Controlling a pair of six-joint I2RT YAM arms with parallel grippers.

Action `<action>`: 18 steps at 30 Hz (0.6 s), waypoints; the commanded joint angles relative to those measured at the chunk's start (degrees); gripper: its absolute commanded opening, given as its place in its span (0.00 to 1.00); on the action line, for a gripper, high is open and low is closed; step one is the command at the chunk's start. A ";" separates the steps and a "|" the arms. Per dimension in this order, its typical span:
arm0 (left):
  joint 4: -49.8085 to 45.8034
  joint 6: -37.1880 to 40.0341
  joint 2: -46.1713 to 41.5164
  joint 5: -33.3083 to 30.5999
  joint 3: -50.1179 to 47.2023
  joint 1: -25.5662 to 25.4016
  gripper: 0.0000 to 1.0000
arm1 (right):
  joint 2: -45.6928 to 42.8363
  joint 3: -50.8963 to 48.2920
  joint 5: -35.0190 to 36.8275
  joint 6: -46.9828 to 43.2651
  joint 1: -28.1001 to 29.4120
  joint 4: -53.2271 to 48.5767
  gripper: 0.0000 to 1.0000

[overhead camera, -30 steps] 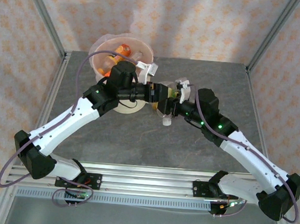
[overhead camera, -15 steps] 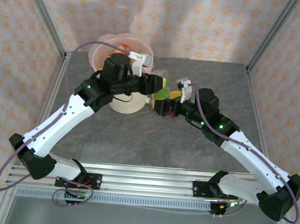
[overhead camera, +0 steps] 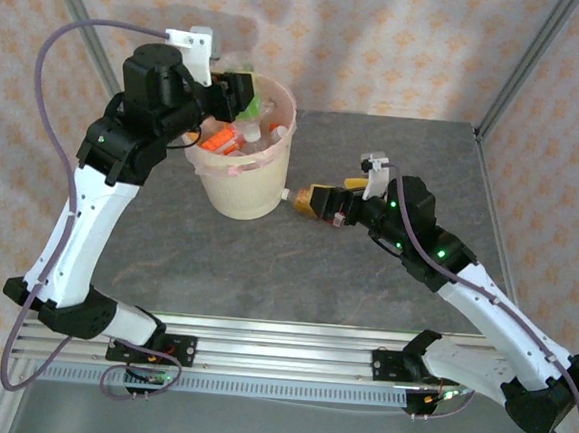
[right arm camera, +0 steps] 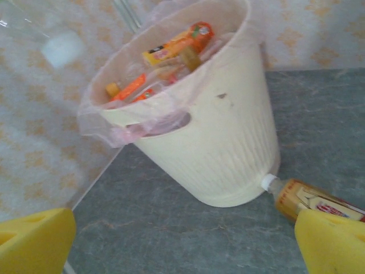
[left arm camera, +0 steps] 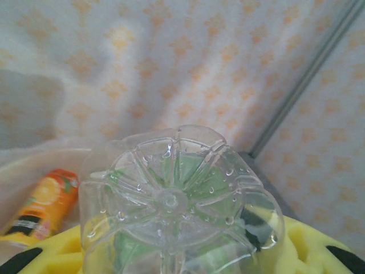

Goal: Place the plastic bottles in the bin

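I need to tilt my left gripper down, lower the clear bottle inside the bin's rim and release it, as the cream-white bin's opening (overhead camera: 264, 129) is below that gripper.
My left gripper (overhead camera: 237, 92) hangs above the cream-white bin (overhead camera: 247, 188), shut on a clear plastic bottle with a green label (overhead camera: 245, 85). The left wrist view faces that bottle's ribbed base (left arm camera: 177, 200), with a yellow pad (left arm camera: 311, 245) on each side. Several orange-labelled bottles (overhead camera: 220, 139) lie inside the bin (right arm camera: 228, 142). My right gripper (overhead camera: 318, 201) stands open high above the table. An amber bottle (right arm camera: 305, 200) lies on the table just beyond its right pad (right arm camera: 333, 240), its white cap (right arm camera: 268, 182) touching the bin's base.
A thin pink liner (right arm camera: 108, 123) drapes over the bin's rim. The bin stands at the back left of the grey table (overhead camera: 395, 155), with metal frame posts (overhead camera: 527, 65) and patterned walls behind it. The arm bases sit on the rail (overhead camera: 288, 357) at the near edge.
My left arm has risen from the table's middle to above the bin, carrying the green-labelled bottle. My right gripper has opened, and the amber bottle still lies on the table by the bin.
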 commanded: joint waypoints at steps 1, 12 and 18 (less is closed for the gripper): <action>-7.74 7.02 3.38 -7.60 5.85 0.63 0.31 | -0.81 2.61 7.14 2.77 0.29 -4.01 0.99; -19.45 13.31 14.14 -7.10 19.10 0.90 0.32 | -1.42 3.61 13.40 5.40 0.28 -9.58 0.99; -22.52 14.84 19.49 -2.51 22.67 0.90 0.32 | -1.17 3.88 15.71 6.37 0.29 -11.55 0.99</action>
